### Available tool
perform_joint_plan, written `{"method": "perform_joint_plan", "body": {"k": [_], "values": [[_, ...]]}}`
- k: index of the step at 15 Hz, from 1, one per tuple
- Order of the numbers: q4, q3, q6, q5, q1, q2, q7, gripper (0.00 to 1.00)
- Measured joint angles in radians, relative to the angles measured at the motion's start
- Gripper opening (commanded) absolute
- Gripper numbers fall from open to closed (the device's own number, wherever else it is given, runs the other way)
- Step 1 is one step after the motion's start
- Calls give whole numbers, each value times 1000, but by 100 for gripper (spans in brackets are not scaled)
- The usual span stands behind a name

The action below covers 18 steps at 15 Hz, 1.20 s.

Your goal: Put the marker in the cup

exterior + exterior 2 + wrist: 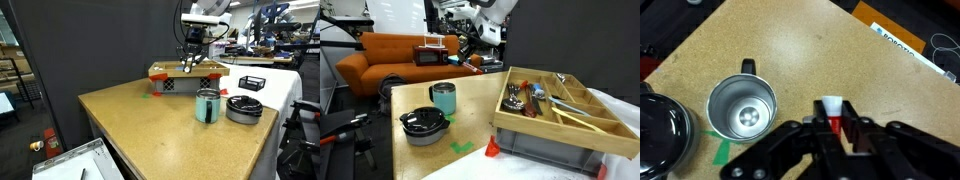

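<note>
The marker [831, 104] swings over the empty teal cup's opening [742, 107] next, tilts, lowers and leaves my gripper. That opening lies below and to the left in the wrist view.
My gripper [832, 112] is shut on the marker [831, 104], a whitish stick with a red band, held roughly level between the fingers. The teal cup [741, 107] stands empty and upright on the table, to the left of the gripper in the wrist view. In both exterior views the gripper [190, 62] [470, 55] hangs high above the table, well apart from the cup [207, 105] [443, 98].
A low grey-black dish [243, 108] [423, 125] sits beside the cup. A wooden organiser tray [188, 75] [560, 110] with utensils rests on a crate. Green tape [463, 147] and a small red item [492, 148] lie on the wooden table [150, 130].
</note>
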Motion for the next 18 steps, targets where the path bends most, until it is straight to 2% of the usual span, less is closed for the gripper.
{"method": "perform_joint_plan", "body": {"k": [7,12,15,18], "values": [[-2,-64,-293,51,-50,-2,-34,5],[-11,-91,-497,64,-59,-33,-81,5],[-21,-90,-577,64,-51,-29,-98,5],[-28,-85,-595,67,-37,6,-121,5]]}}
